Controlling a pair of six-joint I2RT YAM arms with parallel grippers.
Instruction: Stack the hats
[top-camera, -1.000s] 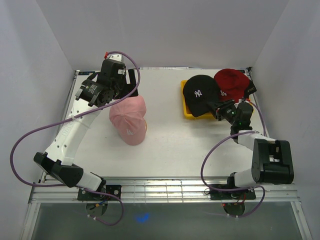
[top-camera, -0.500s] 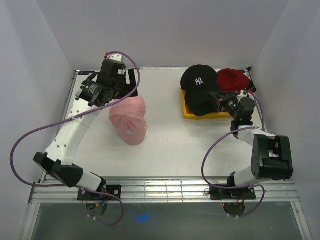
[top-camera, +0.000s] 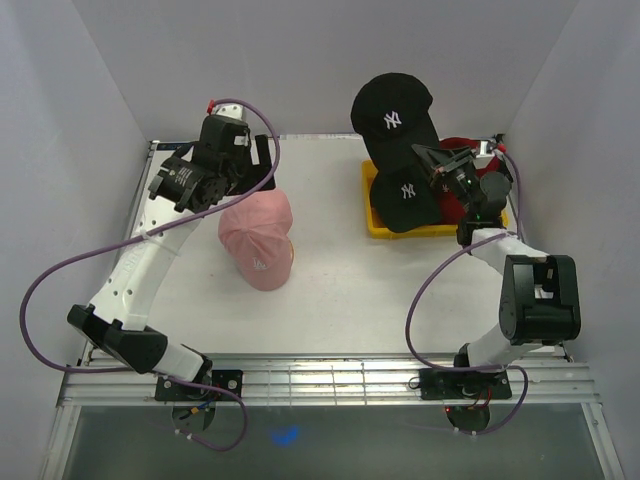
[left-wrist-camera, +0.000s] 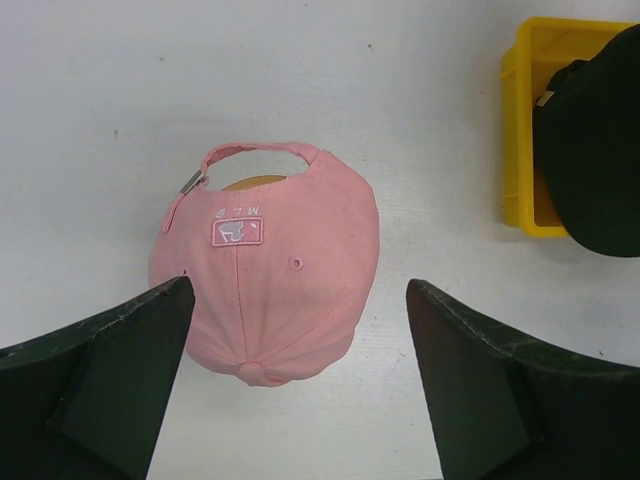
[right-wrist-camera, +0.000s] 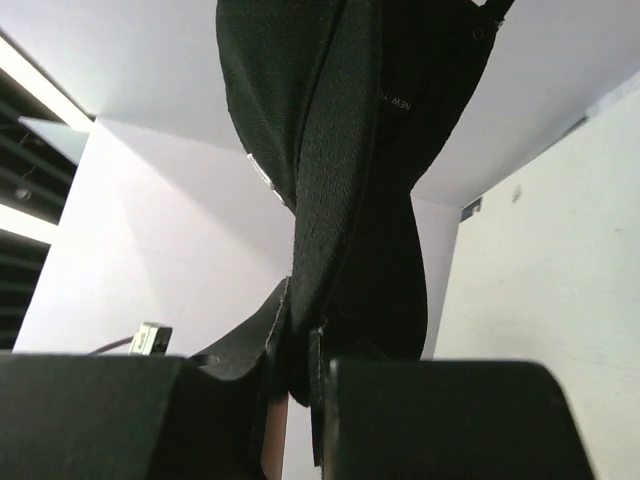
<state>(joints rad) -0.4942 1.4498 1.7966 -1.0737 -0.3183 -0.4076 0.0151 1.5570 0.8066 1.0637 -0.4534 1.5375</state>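
My right gripper swings back and left in the top view next, lowers the black cap over the pink cap's top (top-camera: 256, 220) and releases, since that top sits bare.
A pink cap (top-camera: 257, 236) sits over a wooden stand on the table's left half; it is near the middle of the left wrist view (left-wrist-camera: 270, 270), with bare table around it. My left gripper (top-camera: 262, 168) hangs open above and behind it, empty. My right gripper (top-camera: 428, 160) is shut on the brim of a black NY cap (top-camera: 392, 108), holding it raised high above the yellow tray; the right wrist view shows the black fabric (right-wrist-camera: 330, 180) pinched between the fingers. A dark green NY cap (top-camera: 405, 196) lies in the tray. A red cap (top-camera: 466, 150) lies to the right of it, mostly hidden by my right arm.
The shallow yellow tray (top-camera: 372, 228) stands at the back right, and its corner shows in the left wrist view (left-wrist-camera: 520, 120). White walls close in the table on three sides. Purple cables loop off both arms.
My right gripper has lifted the black NY cap up and back from the tray, uncovering the dark green NY cap beneath it. The left arm has not moved.
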